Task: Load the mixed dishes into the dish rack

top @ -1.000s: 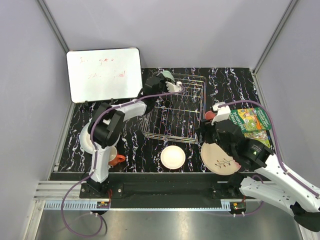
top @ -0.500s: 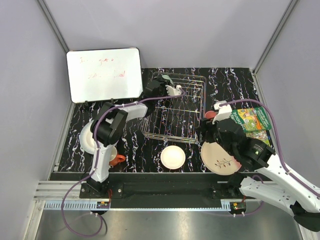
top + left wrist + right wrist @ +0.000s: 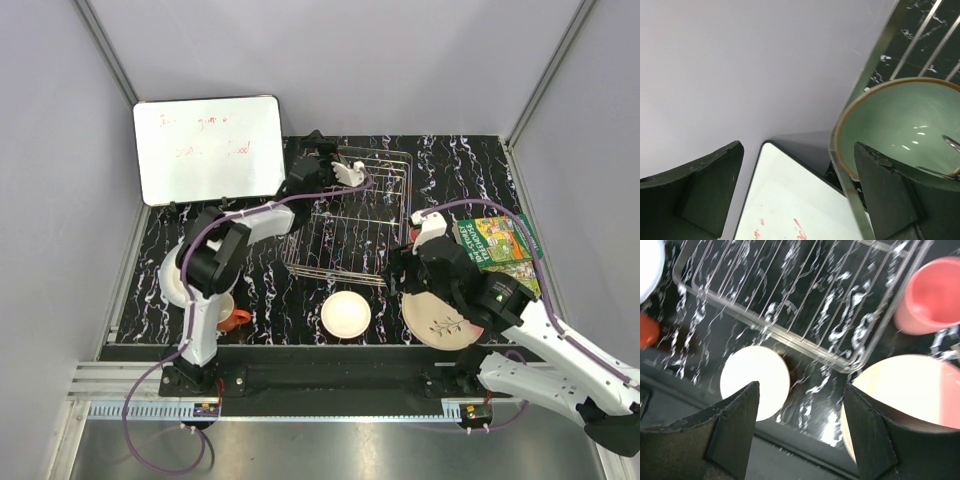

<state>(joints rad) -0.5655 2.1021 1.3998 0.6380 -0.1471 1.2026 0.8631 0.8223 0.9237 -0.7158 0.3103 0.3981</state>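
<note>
Next, my right gripper moves down and back onto the cream bowl's plate-side rim, since it lies below and to the left in the top view.
The dish rack [image 3: 350, 215] is a silver wire basket in the middle of the table. A mint green bowl [image 3: 900, 125] lies inside its far left corner. My left gripper [image 3: 320, 155] [image 3: 800, 190] hovers open right beside it, holding nothing. The cream bowl [image 3: 346, 314] [image 3: 755, 380] and the pink-and-cream plate [image 3: 440, 318] [image 3: 910, 385] sit in front of the rack. Above the gap between them my right gripper [image 3: 398, 278] [image 3: 800, 425] stands open and empty. A small pink cup [image 3: 932, 295] stands right of the rack. The orange mug [image 3: 235, 320] and white plate [image 3: 172, 275] lie near the left arm.
A whiteboard [image 3: 208, 148] leans at the back left, close to the left gripper. A green book [image 3: 497, 245] lies at the right, partly under the right arm's cable. Grey walls enclose the table on three sides.
My left gripper has opened and let go of the mint green bowl in the rack's far left corner. The right arm has shifted a little to the left.
</note>
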